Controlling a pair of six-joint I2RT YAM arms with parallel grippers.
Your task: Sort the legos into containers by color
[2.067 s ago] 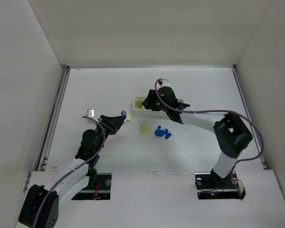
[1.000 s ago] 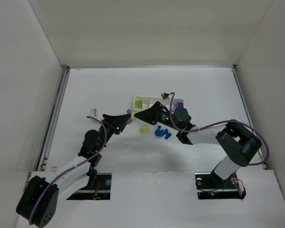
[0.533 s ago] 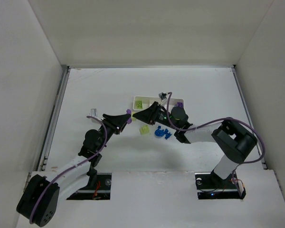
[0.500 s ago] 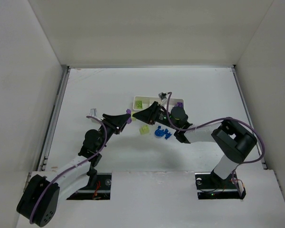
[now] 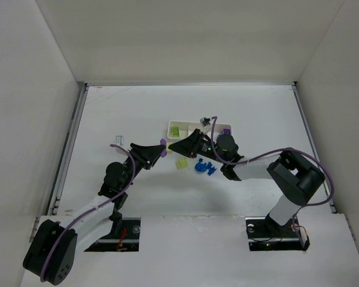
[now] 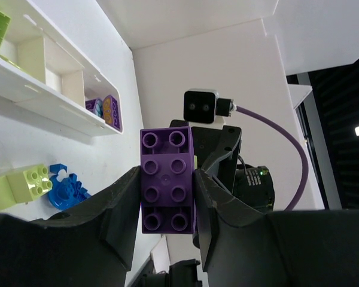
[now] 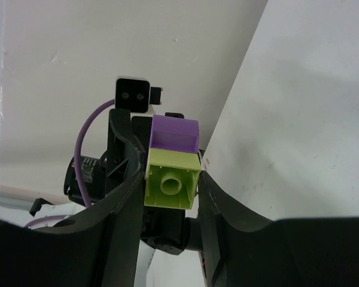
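Matching purple pieces lie in the tray's end section [image 5: 225, 131] [image 6: 100, 109], so next my left gripper will go to the right in the top view and down over it, then release it.
My left gripper [image 5: 160, 148] is shut on a purple brick [image 6: 167, 179], held above the table left of the tray. My right gripper [image 5: 174, 145] meets it tip to tip and is shut on a lime-green brick [image 7: 172, 177]. That brick is stuck onto the purple brick [image 7: 175, 135]. The white tray [image 5: 198, 126] lies just behind the grippers. It holds a lime-green brick [image 5: 176, 130] in its left compartment and two purple bricks [image 5: 227, 131] in its right one. A loose lime-green brick [image 5: 181, 162] and a pile of blue pieces [image 5: 204, 167] lie on the table.
The table has white walls at the back and on both sides. In the left wrist view the tray [image 6: 42, 89] is at upper left, with the loose lime-green brick [image 6: 18, 185] and blue pieces [image 6: 66, 192] below it.
My right gripper has come off the tray, down and left, to meet my left gripper. In the last half second both arms barely moved.
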